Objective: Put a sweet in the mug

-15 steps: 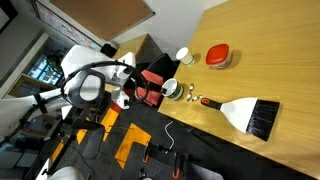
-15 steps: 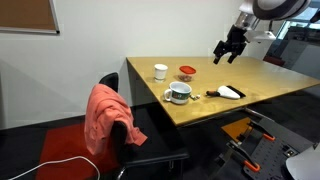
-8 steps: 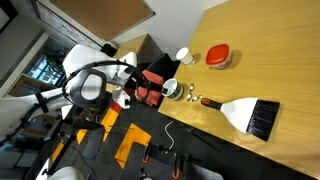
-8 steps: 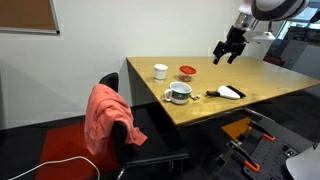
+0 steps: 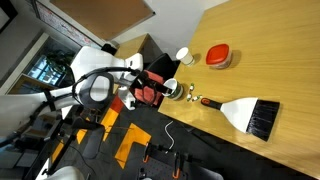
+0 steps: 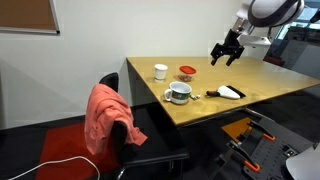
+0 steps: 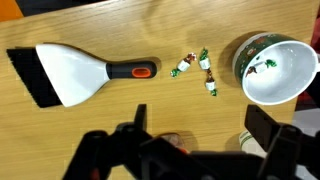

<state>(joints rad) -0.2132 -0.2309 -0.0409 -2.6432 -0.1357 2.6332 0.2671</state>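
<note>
The robot's open gripper should next move a long way down onto the wrapped sweet closest to the red-lidded container, because there is bare wood on both sides of that sweet.
The mug (image 7: 275, 68), round and pale with a green pattern, stands at the table's near edge in both exterior views (image 6: 180, 92) (image 5: 172, 88). A few green-and-white wrapped sweets (image 7: 200, 70) lie on the wood between the mug and the brush, and also show in an exterior view (image 6: 197, 96). My gripper (image 7: 205, 125) is open and empty. It hangs high above the table, behind the objects in an exterior view (image 6: 223, 52), well apart from the sweets and the mug.
A white hand brush (image 7: 70, 75) with an orange-and-black handle lies beside the sweets (image 6: 228, 92). A small white cup (image 6: 160, 71) and a red-lidded square container (image 6: 187, 71) stand farther back. A chair with a red cloth (image 6: 108, 115) stands at the table edge.
My gripper has shifted a little sideways above the table, towards the cup and container side. Nothing on the table has moved.
</note>
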